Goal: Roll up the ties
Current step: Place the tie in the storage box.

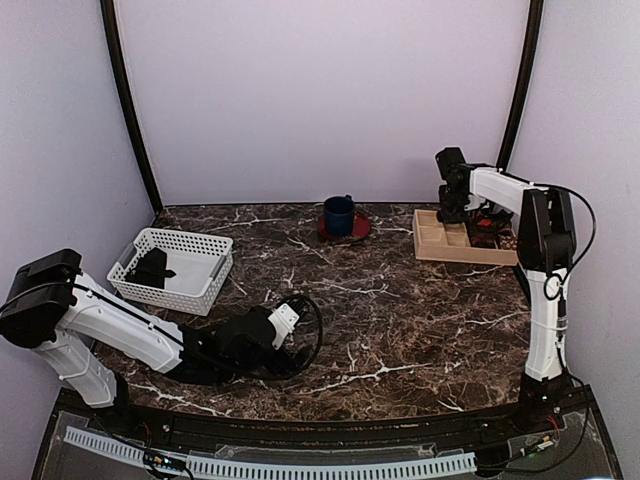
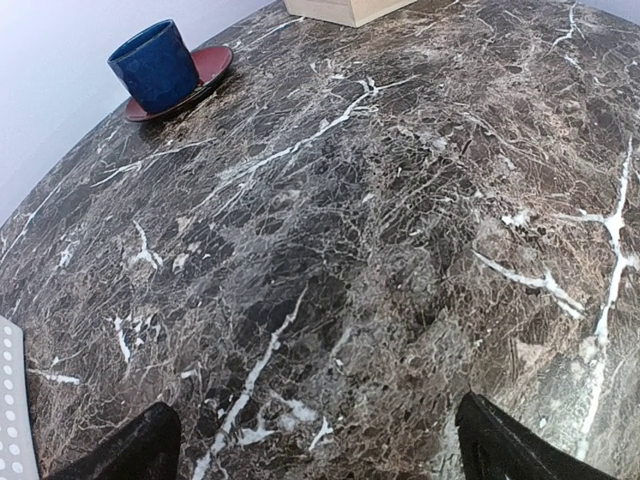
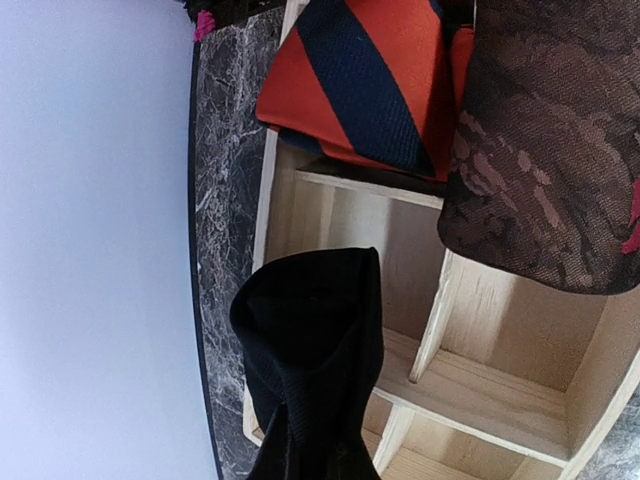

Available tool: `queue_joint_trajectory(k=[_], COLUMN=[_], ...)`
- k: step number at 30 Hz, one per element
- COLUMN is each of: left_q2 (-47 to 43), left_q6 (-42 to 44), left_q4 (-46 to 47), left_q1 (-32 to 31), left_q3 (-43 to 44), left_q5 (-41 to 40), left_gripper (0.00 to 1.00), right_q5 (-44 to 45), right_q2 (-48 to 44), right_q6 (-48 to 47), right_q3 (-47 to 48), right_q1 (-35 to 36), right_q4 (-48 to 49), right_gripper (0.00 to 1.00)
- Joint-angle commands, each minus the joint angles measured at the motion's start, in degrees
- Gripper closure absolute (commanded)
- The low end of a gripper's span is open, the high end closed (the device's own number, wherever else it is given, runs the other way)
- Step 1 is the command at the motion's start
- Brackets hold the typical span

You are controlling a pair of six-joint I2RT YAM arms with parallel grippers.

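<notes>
My right gripper holds the black coil and needs to lower it next into the tray's compartment beside the orange and navy striped tie. That compartment is empty, so my right gripper should release the black tie there.
My right gripper (image 1: 452,207) hangs over the wooden tray (image 1: 432,245) at the back right, shut on a black tie (image 3: 312,340) folded into a loose coil. In the right wrist view the fabric hides the fingers, and the coil hangs just above the tray's near-left compartments (image 3: 350,215). A second black tie (image 1: 154,268) lies bunched in the white basket (image 1: 205,285) at the left. My left gripper (image 1: 285,340) lies low on the table in front of the basket. In the left wrist view it (image 2: 320,450) is open and empty, with bare marble between the fingers (image 2: 130,450).
An orange and navy striped rolled tie (image 3: 365,75) and a dark brown patterned one (image 3: 545,140) fill tray compartments. A blue cup (image 1: 339,214) stands on a red saucer (image 1: 361,229) at the back middle. The cup also shows in the left wrist view (image 2: 155,65). Purple walls surround the table.
</notes>
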Motion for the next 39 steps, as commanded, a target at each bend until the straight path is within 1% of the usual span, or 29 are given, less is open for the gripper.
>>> queue_joint_trajectory(k=[1,8,14,28,33,37,39], left_q2=[-2.37,-2.52,-2.98,-3.34,-3.79,-4.19,-4.15], left_q6=[0.44,-1.14,-1.83,-1.40,-1.56,-1.92,-2.01], left_q4=[-1.19,-2.07,-2.23,-2.98,-2.98,-3.34,-3.23], left_q1=[0.27,0.50,0.50,0.55,0.52,0.54,0.57], left_q3=[-0.47,-0.76,-1.04,-1.15,-1.50,-1.75,-1.83], left_q5=[-0.91,-0.82,-0.80,-1.23,-1.15,-1.24,-1.14], left_gripper=[0.01,0.01,0.01,0.01,0.01,0.01,0.01], right_q5=[2.42,6.80,5.34,5.52,4.96,4.59,4.29], right_q2=[1.76,-0.32,2.89,5.95,7.99,7.31,6.26], right_q6=[3.73,3.77,1.89,2.29,0.96,-1.17,-1.47], right_q3=[1.30,-1.59,-0.02,2.27,4.39,3.07,2.33], right_q1=[0.29,0.25,-0.58,-1.73,-1.80,-1.82,-1.82], right_q4=[-4.03,-4.64,-2.86,-3.65,-4.02,-1.60,-0.69], right_gripper=[1.00,1.00,1.00,1.00,1.00,0.70,0.61])
